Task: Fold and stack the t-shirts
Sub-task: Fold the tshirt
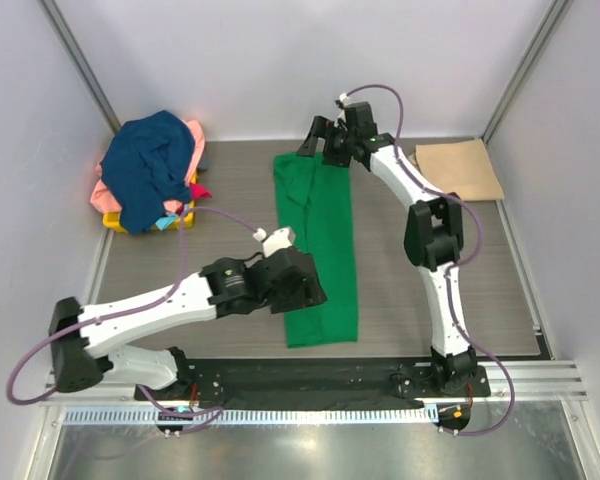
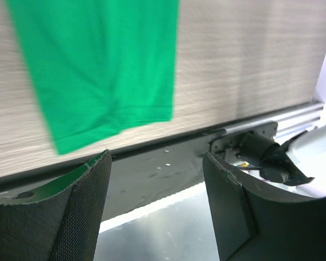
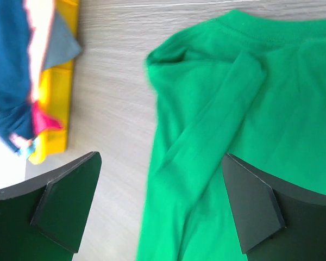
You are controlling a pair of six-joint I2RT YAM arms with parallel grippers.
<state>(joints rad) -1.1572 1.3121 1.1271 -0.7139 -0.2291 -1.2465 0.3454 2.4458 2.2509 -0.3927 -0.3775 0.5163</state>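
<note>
The opposite edge is beside my right gripper, so next I will move that gripper back from the collar end and down onto the hem corner farther from my left gripper.
A bright green t-shirt [image 1: 318,250] lies folded into a long strip down the middle of the table. My left gripper [image 1: 310,290] is open and empty, beside the strip's near left edge; the left wrist view shows the hem [image 2: 98,70] beyond its spread fingers. My right gripper [image 1: 325,150] is open and empty above the collar end [image 3: 233,109]. A folded tan t-shirt [image 1: 460,168] lies flat at the far right. A heap of tees, navy blue [image 1: 150,165] on top with salmon pink and red beneath, sits at the far left.
The heap rests on a yellow bin [image 1: 180,218], also in the right wrist view [image 3: 57,109]. A black strip and metal rail [image 1: 330,378] run along the table's near edge. White walls enclose the table.
</note>
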